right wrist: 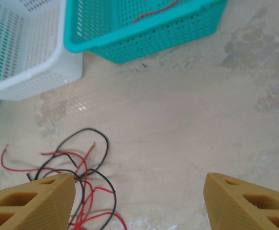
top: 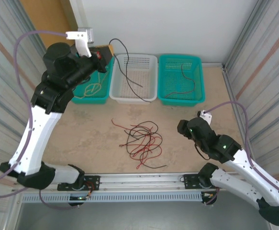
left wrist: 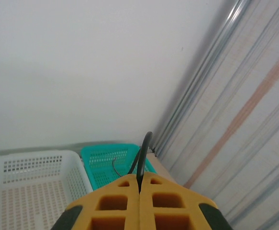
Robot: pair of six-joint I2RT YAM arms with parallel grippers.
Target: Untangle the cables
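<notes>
My left gripper will next move outward over the white basket (top: 151,76) (left wrist: 31,201), then go down and let go of the black cable, because the cable's loose ends already hang there.
A tangle of red and black cables (top: 141,141) lies on the table's middle, and it shows at the lower left of the right wrist view (right wrist: 77,177). My left gripper (top: 102,54) is raised over the baskets, shut on a black cable (top: 125,48) that arcs up and hangs in the air above the white basket (top: 151,76). The left wrist view shows that black cable (left wrist: 145,153) pinched between the shut jaws of the left gripper (left wrist: 140,184). My right gripper (top: 181,128) hovers open to the right of the tangle, and nothing lies between the fingers of the right gripper (right wrist: 139,191).
Three baskets stand in a row at the back. The left teal basket (top: 106,96) holds a yellow cable (top: 92,88), and the right teal basket (top: 201,76) holds a red cable (top: 187,84). Corrugated walls close in both sides. A rail (top: 139,179) runs along the near edge.
</notes>
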